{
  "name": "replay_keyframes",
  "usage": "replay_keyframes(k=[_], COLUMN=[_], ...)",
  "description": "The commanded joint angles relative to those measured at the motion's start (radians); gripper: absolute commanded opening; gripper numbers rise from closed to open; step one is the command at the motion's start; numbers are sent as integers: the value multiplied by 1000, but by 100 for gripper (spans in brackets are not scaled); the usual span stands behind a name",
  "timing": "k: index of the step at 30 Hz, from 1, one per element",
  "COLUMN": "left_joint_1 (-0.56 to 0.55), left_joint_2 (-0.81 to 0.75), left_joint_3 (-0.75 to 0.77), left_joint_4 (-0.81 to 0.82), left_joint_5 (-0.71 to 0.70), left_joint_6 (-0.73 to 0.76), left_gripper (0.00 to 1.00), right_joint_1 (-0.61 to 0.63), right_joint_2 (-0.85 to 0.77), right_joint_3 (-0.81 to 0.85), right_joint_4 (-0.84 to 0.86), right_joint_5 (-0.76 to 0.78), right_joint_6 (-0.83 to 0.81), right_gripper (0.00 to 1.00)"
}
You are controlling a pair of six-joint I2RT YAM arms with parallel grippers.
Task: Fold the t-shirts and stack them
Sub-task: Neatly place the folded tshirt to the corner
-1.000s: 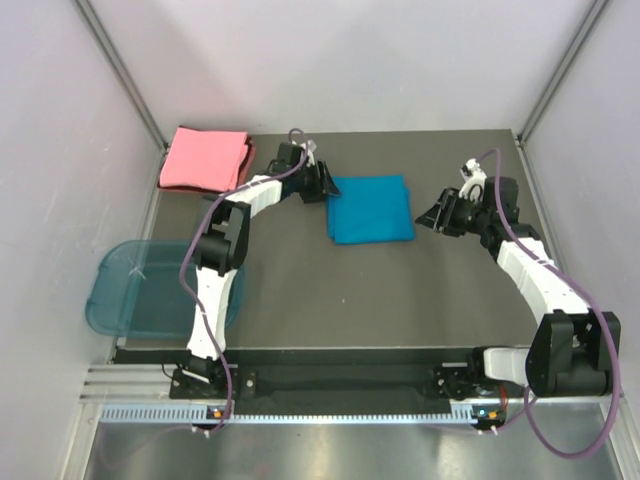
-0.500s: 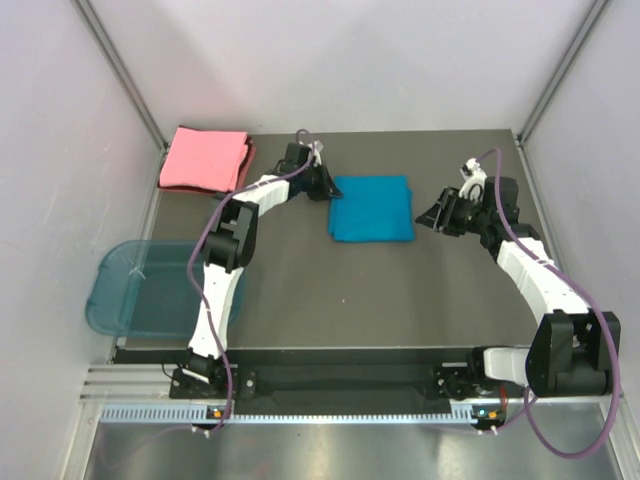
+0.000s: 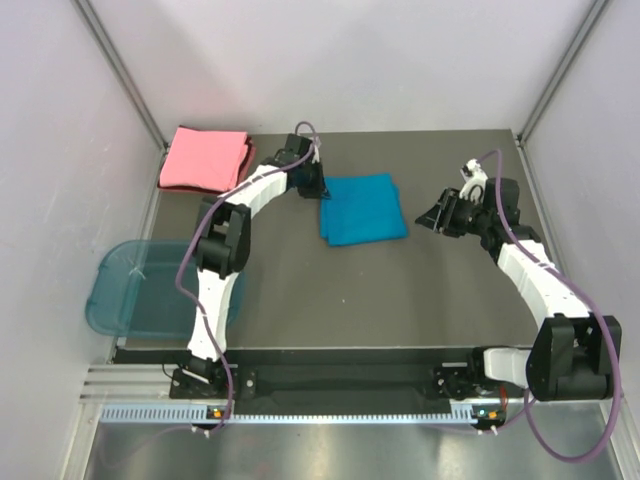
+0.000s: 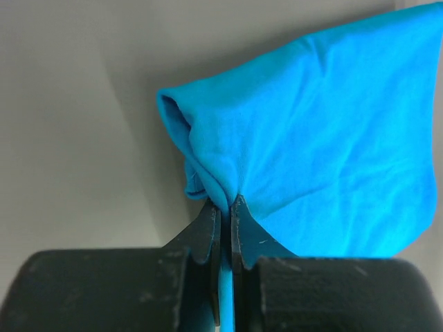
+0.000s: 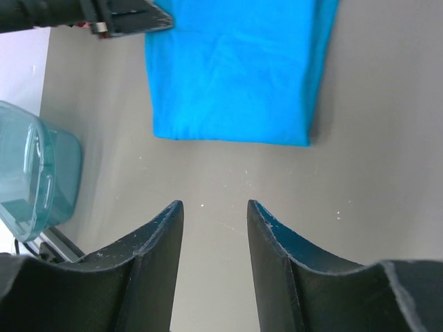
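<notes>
My left gripper carries the teal-blue t-shirt (image 3: 363,208) to the left in the top view next and releases it onto the salmon-pink t-shirt (image 3: 206,158). That one already lies folded there.
The folded teal-blue t-shirt (image 3: 363,208) lies at the middle back of the table; it fills the right of the left wrist view (image 4: 325,152) and the top of the right wrist view (image 5: 232,69). My left gripper (image 3: 316,186) is shut on the shirt's left edge, with cloth bunched between the fingertips (image 4: 223,202). The folded salmon-pink t-shirt (image 3: 206,158) rests at the back left corner. To the right of the blue shirt, my right gripper (image 3: 434,217) hangs open above bare table (image 5: 214,204), nothing between its fingers.
A translucent blue plastic tub (image 3: 135,290) sits on the table's front left corner, and its corner shows at the left of the right wrist view (image 5: 31,173). Grey walls with metal rails enclose the back and sides.
My left gripper has shut on the blue t-shirt's left edge and drawn it slightly left, towards the pink one. The right arm has stayed put.
</notes>
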Motion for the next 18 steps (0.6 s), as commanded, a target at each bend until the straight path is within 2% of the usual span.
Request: replay_keyframes(k=[1, 7, 18], left_joint_1=[14, 31, 151], left_joint_2=[-125, -220, -292], left_joint_3=[-2, -13, 93], left_joint_4=[-107, -148, -274], left_joint_5=[-142, -299, -437], left_joint_6=[133, 266, 466], left_gripper=[0, 0, 0], right_joint_1=[5, 5, 6], right_joint_2=[-39, -50, -52], right_joint_3=[8, 7, 4], right_joint_4=[45, 45, 52], right_joint_5=[-21, -24, -21], right_joint_6=[6, 8, 9], right_gripper=[43, 43, 43])
